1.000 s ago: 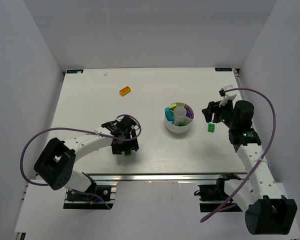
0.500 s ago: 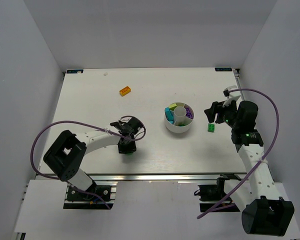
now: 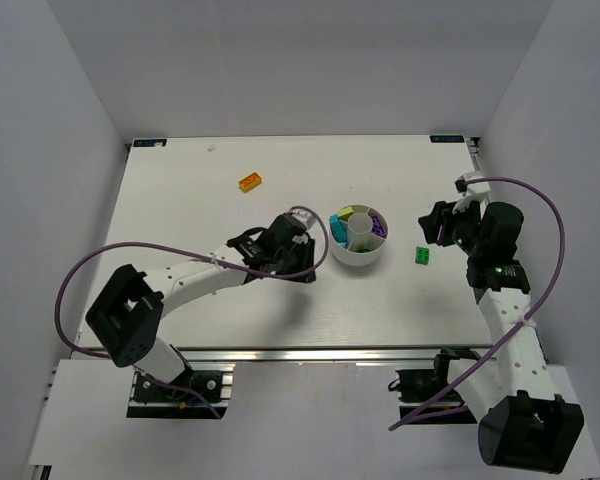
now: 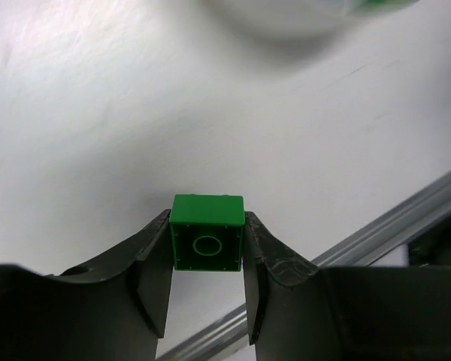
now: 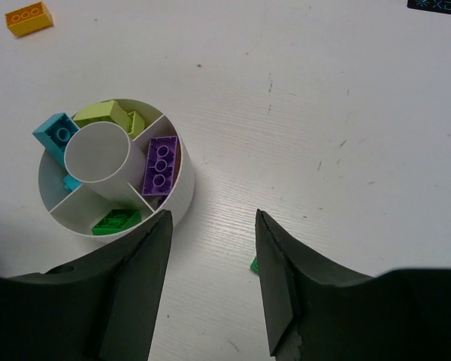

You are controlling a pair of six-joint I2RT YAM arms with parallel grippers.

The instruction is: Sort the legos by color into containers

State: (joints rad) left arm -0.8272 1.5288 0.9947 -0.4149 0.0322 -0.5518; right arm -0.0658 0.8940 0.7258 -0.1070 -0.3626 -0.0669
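The robot will next swing its left gripper to the right in the top view, over the dish's near wedge (image 3: 356,255) (image 4: 376,5), because a green lego is already there.
My left gripper (image 4: 207,252) is shut on a small dark green lego (image 4: 207,242), held off the table just left of the white round dish (image 3: 357,262). In the top view that gripper (image 3: 302,262) is close to the dish's left wall. The dish's wedge containers hold cyan (image 5: 56,132), lime (image 5: 105,114), purple (image 5: 161,164) and green (image 5: 116,220) legos. My right gripper (image 5: 212,226) hangs open to the right of the dish, holding nothing. A green lego (image 3: 421,256) lies on the table below it. An orange lego (image 3: 249,182) lies at the back left.
The dish's centre is a round white cup (image 5: 96,156). In the left wrist view, the dish (image 4: 286,19) is a blur at the top and the table's metal front rail (image 4: 376,233) runs close behind the fingers. A black marker (image 5: 436,4) sits at the far right corner.
My left gripper closed on the green lego near the front edge and carried it right and back to the dish. My right gripper narrowed a little and shifted slightly right.
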